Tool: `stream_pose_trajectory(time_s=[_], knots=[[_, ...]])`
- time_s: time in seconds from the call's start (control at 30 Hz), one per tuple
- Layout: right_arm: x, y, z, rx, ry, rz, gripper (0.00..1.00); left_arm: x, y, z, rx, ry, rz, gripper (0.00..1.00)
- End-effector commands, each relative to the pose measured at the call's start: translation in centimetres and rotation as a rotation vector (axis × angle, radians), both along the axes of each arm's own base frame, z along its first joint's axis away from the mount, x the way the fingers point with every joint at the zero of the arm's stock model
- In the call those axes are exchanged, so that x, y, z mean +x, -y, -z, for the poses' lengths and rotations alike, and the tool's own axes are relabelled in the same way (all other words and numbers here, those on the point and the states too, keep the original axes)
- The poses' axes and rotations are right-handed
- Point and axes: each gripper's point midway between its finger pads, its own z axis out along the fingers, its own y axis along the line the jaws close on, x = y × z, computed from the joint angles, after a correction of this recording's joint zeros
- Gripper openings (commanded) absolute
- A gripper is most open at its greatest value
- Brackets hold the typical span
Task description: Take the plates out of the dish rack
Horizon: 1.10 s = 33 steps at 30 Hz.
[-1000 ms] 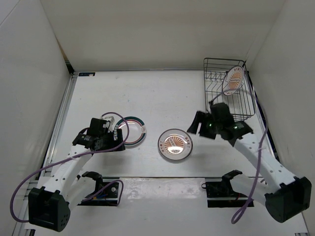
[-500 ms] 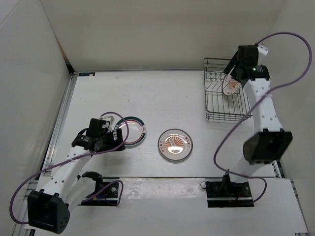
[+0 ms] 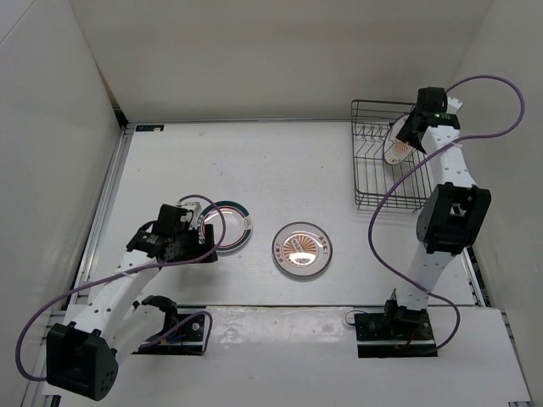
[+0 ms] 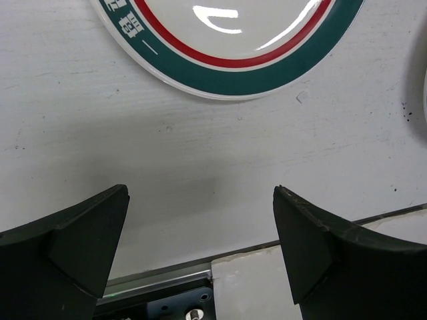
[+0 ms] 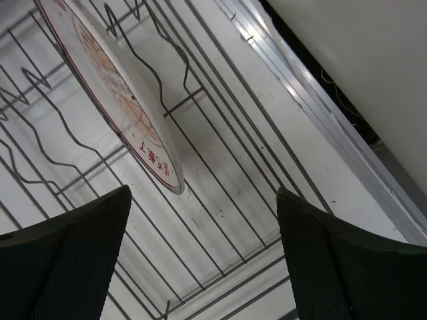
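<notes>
The orange plate stands on edge below the robot's right gripper, to the left in the top view, so the gripper will go down that way next, with its fingers on both sides of the orange plate's near rim.
The black wire dish rack (image 3: 377, 182) stands at the back right. One orange sunburst plate (image 3: 397, 149) stands on edge between its prongs, leaning a little. My right gripper (image 3: 410, 134) hovers open just above that plate; in the right wrist view the plate (image 5: 113, 87) is up left of the wide jaws (image 5: 200, 253), with rack wires (image 5: 220, 193) below and nothing between the fingers. A second orange plate (image 3: 301, 248) lies flat mid-table. The teal-rimmed plate (image 3: 231, 225) lies flat to its left. My left gripper (image 3: 200, 246) is open beside it; the plate's rim (image 4: 233, 67) is beyond the empty jaws (image 4: 200, 247).
White walls enclose the table on the left, back and right. The rack sits close to the right wall. A seam and metal rail (image 4: 167, 277) run along the near edge below the left gripper. Purple cables (image 3: 488, 110) loop off both arms.
The right arm swung from beside the mid-table orange plate up and back to the rack's far end, its jaws opening wider. The left arm has barely moved.
</notes>
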Motion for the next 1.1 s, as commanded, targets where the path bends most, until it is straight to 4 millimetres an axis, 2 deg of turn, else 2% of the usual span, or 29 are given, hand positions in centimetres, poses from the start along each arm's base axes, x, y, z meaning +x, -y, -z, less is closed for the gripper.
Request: stream_pose_trajectory(time_s=[0.0, 0.07, 0.1, 0.17, 0.2, 0.27, 0.3, 0.37, 0.4, 0.5, 0.53, 0.6, 0.63, 0.7, 0.77, 0.97, 1.07], knots=[[1.2, -1.1, 3.2, 0.049, -0.028, -0.111, 0.90, 0.5, -0.2, -0.6, 0.019, 0.035, 0.005, 1.00], [1.8, -1.4, 4.0, 0.061, -0.022, -0.151, 0.90, 0.5, -0.3, -0.6, 0.021, 0.032, 0.007, 1.00], [2.1, -2.2, 5.1, 0.093, -0.026, -0.199, 0.86, 0.4, -0.3, -0.5, 0.023, 0.026, 0.008, 1.00], [2.3, -2.4, 5.8, 0.101, -0.035, -0.218, 0.81, 0.3, -0.3, -0.4, 0.027, 0.019, 0.011, 1.00], [2.4, -2.4, 6.6, 0.106, -0.050, -0.226, 0.74, 0.4, -0.2, -0.5, 0.023, 0.020, 0.011, 1.00], [2.4, -2.3, 7.1, 0.101, -0.059, -0.229, 0.67, 0.4, -0.4, -0.4, 0.036, 0.013, 0.007, 1.00], [2.4, -2.3, 7.4, 0.098, -0.069, -0.234, 0.60, 0.4, -0.5, -0.5, 0.036, 0.013, 0.006, 1.00], [2.2, -2.1, 7.8, 0.091, -0.081, -0.231, 0.56, 0.2, -0.5, -0.3, 0.044, 0.006, 0.009, 1.00], [2.0, -1.9, 8.2, 0.089, -0.093, -0.224, 0.49, 0.2, -0.6, -0.3, 0.046, 0.004, 0.007, 1.00], [1.5, -1.6, 8.1, 0.069, -0.107, -0.205, 0.47, 0.2, -0.5, -0.3, 0.045, -0.001, 0.010, 1.00], [1.5, -1.5, 7.9, 0.068, -0.098, -0.203, 0.39, 0.3, -0.6, -0.3, 0.051, -0.002, 0.010, 1.00], [1.3, -1.1, 7.4, 0.058, -0.093, -0.192, 0.32, 0.2, -0.5, -0.4, 0.048, -0.004, 0.012, 1.00], [1.3, -1.1, 7.4, 0.053, -0.091, -0.192, 0.22, 0.3, -0.5, -0.7, 0.042, 0.016, 0.013, 1.00], [1.5, -0.9, 6.8, 0.049, -0.079, -0.188, 0.14, 0.3, -0.5, -0.6, 0.044, 0.014, 0.011, 1.00], [1.5, -0.9, 6.5, 0.052, -0.074, -0.184, 0.01, 0.4, -0.6, -0.5, 0.043, 0.015, 0.009, 1.00], [0.8, -0.8, 4.9, 0.039, -0.069, -0.173, 0.00, 0.3, -0.6, -0.7, 0.046, 0.018, 0.011, 1.00], [-0.2, -0.2, 2.7, 0.014, -0.046, -0.135, 0.00, 0.3, -0.6, -0.7, 0.046, 0.020, 0.011, 1.00]])
